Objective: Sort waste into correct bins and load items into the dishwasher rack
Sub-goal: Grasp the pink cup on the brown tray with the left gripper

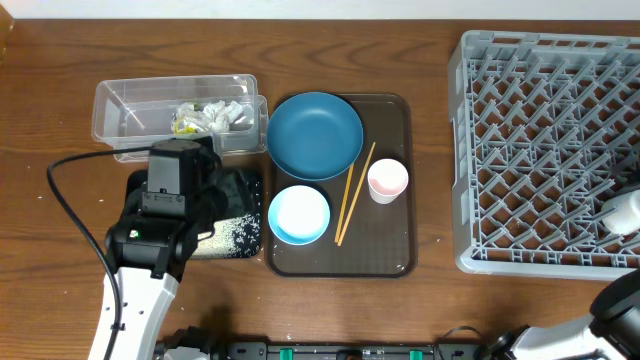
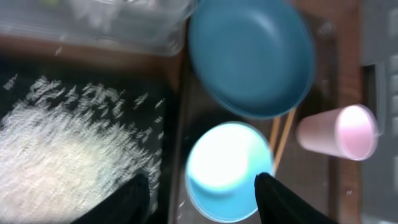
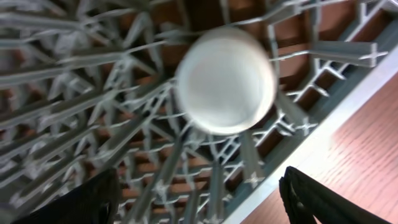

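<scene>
The pink cup [image 1: 387, 181], its opening up, is below my left gripper and to its right in the overhead view. The gripper comes down across onto the cup's rim by the chopsticks next.
The clear tub [image 1: 120, 108] holds the yellow-green wrapper [image 1: 186, 122] and the white tissue [image 1: 228, 113]. The black tray [image 1: 246, 186] holds rice grains [image 1: 235, 235]; they also show in the left wrist view [image 2: 62, 149]. On the brown tray sit the deep-blue dish [image 1: 314, 134], the light-blue bowl [image 1: 299, 214], the pink cup [image 1: 387, 181] and two chopsticks [image 1: 354, 192]. My left gripper [image 2: 202, 205] is open and empty, above the black tray's right edge and the light-blue bowl [image 2: 227, 168]. My right gripper [image 3: 202, 205] is open and empty above the grey rack [image 1: 545, 150], near a pale cup [image 3: 225, 81] standing mouth-down in it.
The brown serving tray [image 1: 395, 255] lies between the bins and the rack. The pale cup [image 1: 622, 212] stands near the rack's right edge. A black cable [image 1: 62, 195] loops left of my left arm. Bare wood lies along the table's front.
</scene>
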You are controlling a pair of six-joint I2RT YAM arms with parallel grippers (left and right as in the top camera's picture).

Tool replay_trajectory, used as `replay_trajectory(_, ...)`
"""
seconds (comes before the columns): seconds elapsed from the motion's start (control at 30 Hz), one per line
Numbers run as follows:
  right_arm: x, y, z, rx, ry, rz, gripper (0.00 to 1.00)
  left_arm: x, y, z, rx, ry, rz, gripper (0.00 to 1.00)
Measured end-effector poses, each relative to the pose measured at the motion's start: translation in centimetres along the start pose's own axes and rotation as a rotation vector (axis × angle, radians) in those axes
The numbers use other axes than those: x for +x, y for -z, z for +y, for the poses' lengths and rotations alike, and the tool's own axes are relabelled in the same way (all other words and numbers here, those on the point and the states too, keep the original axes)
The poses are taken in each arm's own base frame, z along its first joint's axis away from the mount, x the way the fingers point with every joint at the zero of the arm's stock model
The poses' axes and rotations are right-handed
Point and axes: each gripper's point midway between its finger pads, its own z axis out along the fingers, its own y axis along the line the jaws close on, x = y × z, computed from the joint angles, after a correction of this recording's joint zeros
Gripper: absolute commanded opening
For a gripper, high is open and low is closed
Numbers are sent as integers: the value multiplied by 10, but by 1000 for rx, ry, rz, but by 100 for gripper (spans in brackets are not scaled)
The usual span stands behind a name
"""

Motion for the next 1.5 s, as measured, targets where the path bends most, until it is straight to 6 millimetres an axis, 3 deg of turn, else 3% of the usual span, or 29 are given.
replay_trajectory(0.13, 17, 39, 37, -68, 134, -81, 82, -10, -6, -16, 72, -24, -25, 57)
replay_trajectory(0.2, 36, 64, 62, -119, 234, -122, 82, -10, -16, -27, 103, -47, -11, 57)
replay_trajectory(0.33, 81, 93, 100, -189, 420, -134, 82, 4, -43, -52, 150, -108, 77, 57)
replay_trajectory(0.57, 148, 89, 132, -193, 662, -15, 79, 17, -85, -108, 203, -235, 207, 57)
replay_trajectory(0.77, 179, 65, 127, -105, 760, 50, 79, 29, -117, -145, 247, -313, 246, 57)
replay_trajectory(0.97, 195, 34, 114, -36, 796, 104, 78, 57, -147, -155, 250, -353, 309, 57)
replay_trajectory(1.2, 198, 25, 107, -8, 800, 121, 79, 76, -166, -170, 276, -395, 325, 56)
replay_trajectory(1.23, 198, 25, 107, -8, 800, 119, 79, 78, -167, -172, 278, -399, 327, 52)
replay_trajectory(1.33, 198, 25, 107, -7, 800, 117, 79, 88, -173, -172, 268, -410, 351, 27)
replay_trajectory(1.5, 198, 25, 107, -7, 800, 117, 80, 93, -178, -168, 254, -405, 366, 6)
